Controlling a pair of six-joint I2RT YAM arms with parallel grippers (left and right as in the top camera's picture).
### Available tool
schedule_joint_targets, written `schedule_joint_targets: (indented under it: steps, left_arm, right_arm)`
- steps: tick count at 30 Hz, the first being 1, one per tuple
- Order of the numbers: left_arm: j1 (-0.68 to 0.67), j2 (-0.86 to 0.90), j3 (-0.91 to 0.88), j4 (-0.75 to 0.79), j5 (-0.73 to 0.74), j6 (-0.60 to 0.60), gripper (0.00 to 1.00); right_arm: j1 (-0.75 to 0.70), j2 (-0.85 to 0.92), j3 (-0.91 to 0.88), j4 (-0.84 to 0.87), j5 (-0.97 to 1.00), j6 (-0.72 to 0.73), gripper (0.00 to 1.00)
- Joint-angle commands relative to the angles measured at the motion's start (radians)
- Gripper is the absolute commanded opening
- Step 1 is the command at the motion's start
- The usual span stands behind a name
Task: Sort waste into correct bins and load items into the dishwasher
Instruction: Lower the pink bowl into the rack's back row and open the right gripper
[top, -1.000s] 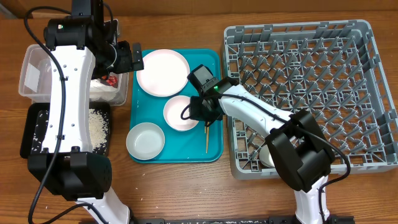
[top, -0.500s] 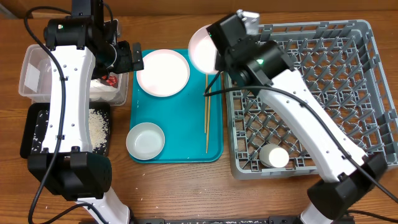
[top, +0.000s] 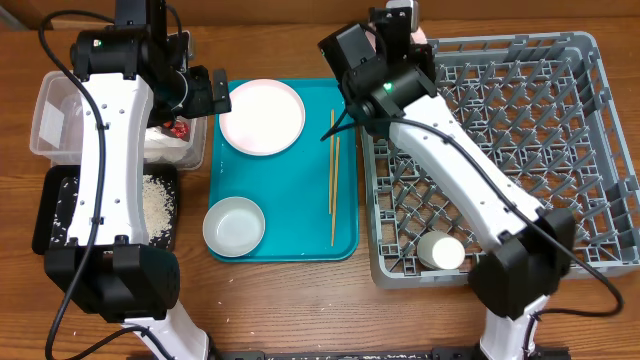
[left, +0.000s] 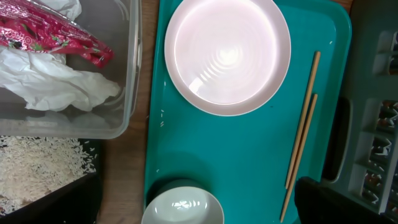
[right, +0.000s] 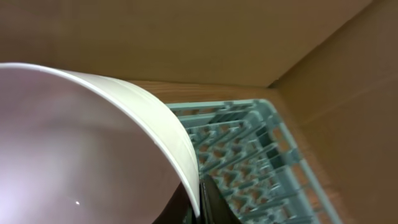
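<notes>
The rack's far corner by the teal tray (top: 290, 245) is below my right gripper, so my right gripper will move down toward that corner next and release the pink bowl's rim.
My right gripper (right: 202, 205) is shut on the rim of the pink bowl, held on edge in the air above the far left corner of the grey dish rack (top: 500, 140). From overhead the arm hides most of that bowl (top: 421, 36). The plate (top: 262, 115), the pale grey bowl (top: 234, 226) and two chopsticks (top: 334, 175) lie on the teal tray (top: 290, 245). A small white cup (top: 441, 251) sits in the rack. My left gripper (top: 210, 92) hangs open and empty between the clear tub (top: 55, 110) and the plate.
The clear tub holds the white napkin (left: 56, 84) and the red wrapper (left: 50, 34). Rice grains (top: 155, 200) lie in the black tray (top: 55, 215) in front of it. Bare wooden table runs along the front edge.
My right arm has lifted the pink bowl off the teal tray and carried it up to the rack's far left corner. The left arm has stayed where it was.
</notes>
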Motion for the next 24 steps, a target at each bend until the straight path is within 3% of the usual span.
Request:
schedule_joint_targets:
  steps: [1, 10, 24]
  left_arm:
    - [-0.008, -0.001, 0.019, 0.003, 0.001, 0.005, 1.0]
    - [-0.008, -0.001, 0.019, 0.003, 0.001, 0.005, 1.0]
    - [-0.008, -0.001, 0.019, 0.003, 0.001, 0.005, 1.0]
  right_arm:
    - [-0.037, 0.05, -0.002, 0.04, 0.126, -0.144, 0.04]
    - [-0.102, 0.122, -0.002, 0.142, 0.117, -0.177, 0.04]
    - [-0.102, 0.214, -0.002, 0.13, 0.135, -0.205, 0.04]
